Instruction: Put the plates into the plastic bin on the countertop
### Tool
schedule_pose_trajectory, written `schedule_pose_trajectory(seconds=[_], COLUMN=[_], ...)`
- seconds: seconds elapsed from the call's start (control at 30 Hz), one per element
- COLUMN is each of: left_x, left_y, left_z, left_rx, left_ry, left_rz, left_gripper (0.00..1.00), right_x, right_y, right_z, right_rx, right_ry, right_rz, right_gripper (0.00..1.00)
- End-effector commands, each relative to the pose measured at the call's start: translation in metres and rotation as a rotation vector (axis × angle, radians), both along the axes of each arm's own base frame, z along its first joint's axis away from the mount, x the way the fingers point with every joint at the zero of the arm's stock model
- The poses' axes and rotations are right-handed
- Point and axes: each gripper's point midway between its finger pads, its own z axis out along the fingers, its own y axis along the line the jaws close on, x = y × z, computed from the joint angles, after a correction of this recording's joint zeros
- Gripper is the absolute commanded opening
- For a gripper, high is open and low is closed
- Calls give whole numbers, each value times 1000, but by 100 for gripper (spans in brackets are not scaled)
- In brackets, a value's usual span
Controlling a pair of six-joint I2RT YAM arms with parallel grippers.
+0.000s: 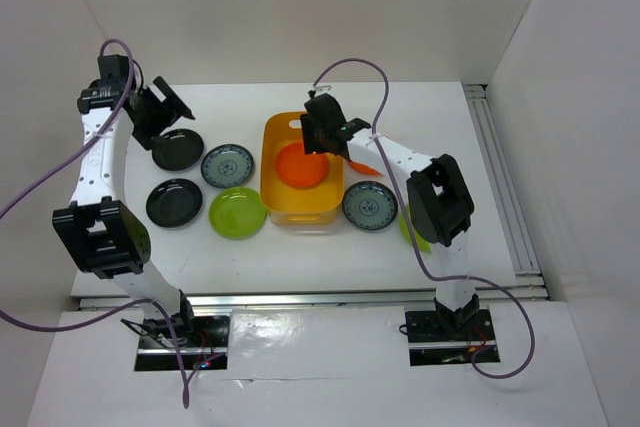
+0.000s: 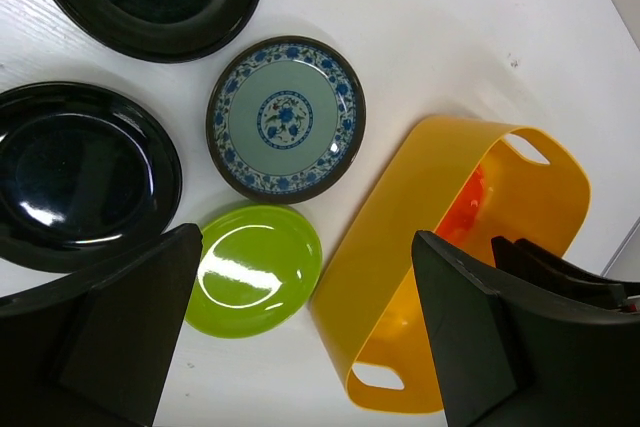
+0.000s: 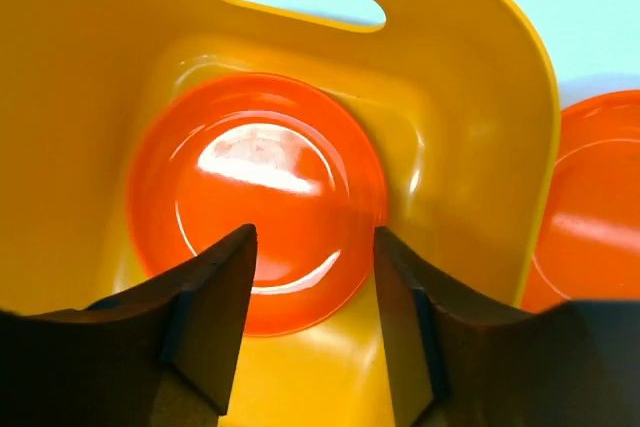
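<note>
I will next move my left gripper left in the top view, then tilt it down onto the far black plate's rim away from the bin [image 1: 298, 209], where empty countertop leaves room.
The yellow-orange plastic bin [image 1: 298, 209] stands mid-countertop with one orange plate [image 1: 302, 165] lying flat inside. My right gripper [image 1: 322, 129] hovers open and empty over the bin's far end. In the right wrist view my right gripper [image 3: 315, 237] is above the orange plate [image 3: 255, 197] and holds nothing. A second orange plate [image 1: 364, 166] lies just right of the bin. My left gripper [image 1: 160, 112] is open and empty above the far black plate [image 1: 177, 150]. Left of the bin lie another black plate [image 1: 174, 203], a blue-patterned plate [image 1: 226, 165] and a lime green plate [image 1: 238, 213].
A second blue-patterned plate [image 1: 370, 206] lies right of the bin, with another lime green plate [image 1: 409, 230] partly hidden by the right arm. The left wrist view shows the bin [image 2: 400, 247], green plate [image 2: 255, 267] and blue-patterned plate [image 2: 285, 117]. White walls enclose the countertop [image 1: 440, 127].
</note>
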Motion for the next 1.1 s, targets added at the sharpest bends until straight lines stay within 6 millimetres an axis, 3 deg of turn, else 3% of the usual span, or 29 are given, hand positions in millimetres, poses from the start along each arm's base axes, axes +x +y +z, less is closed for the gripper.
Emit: schedule_pose_trajectory(seconds=[0.0, 0.03, 0.07, 0.13, 0.2, 0.3, 0.33, 0.43, 0.47, 0.5, 0.53, 0.6, 0.63, 0.73, 0.77, 0.8, 0.83, 0.97, 1.07], left_x=[6, 6, 5, 5, 5, 1, 0, 2, 1, 1, 4, 4, 11, 21, 25, 33, 36, 45, 42], left_y=[13, 13, 14, 27, 37, 60, 69, 87, 90, 96, 104, 108, 115, 121, 123, 125, 126, 131, 131], left_z=[11, 11, 9, 4, 0, -15, -31, -50, -61, -73, -80, -105, -107, -125, -127, -126, -141, -156, -182], left_rx=[22, 22, 27, 27, 34, 17, -12, -28, -18, -24, -22, -59, -63, -77, -71, -77, -84, -74, -84], left_ry=[-47, -47, -37, -22, -9, 31, 61, 74, 92, 110, 101, 139, 110, 103, 102, 82, 102, 103, 152], left_rz=[27, 27, 32, 70, 107, 184, 199, 237, 237, 250, 264, 265, 271, 259, 251, 242, 243, 228, 233], left_gripper=[100, 100, 100, 100, 100, 100, 100, 100, 100, 100, 100, 98, 98, 98, 97, 96, 96, 90, 82], right_x=[3, 0, -1, -5, -10, -22, -29, -44, -51, -59, -72, -85, -98, -113, -122, -128, -127, -129, -124], right_y=[7, 13, 15, 26, 44, 71, 75, 81, 80, 80, 79, 73, 71, 57, 50, 48, 42, 27, 17], right_z=[38, 48, 48, 68, 88, 117, 136, 172, 196, 199, 217, 220, 230, 224, 237, 231, 234, 238, 235], right_rx=[20, 32, 37, 69, 119, 226, 257, 315, 347, 360, 397, 410, 433, 430, 439, 438, 438, 424, 406], right_ry=[-66, -85, -82, -124, -155, -161, -183, -228, -267, -260, -281, -257, -260, -236, -261, -246, -253, -258, -244], right_rz=[-2, 22, 29, 79, 164, 307, 349, 408, 429, 456, 518, 571, 611, 611, 614, 621, 611, 595, 574], right_gripper=[59, 61, 69, 81, 100, 100, 100, 100, 100, 100, 100, 100, 100, 100, 100, 100, 100, 100, 100])
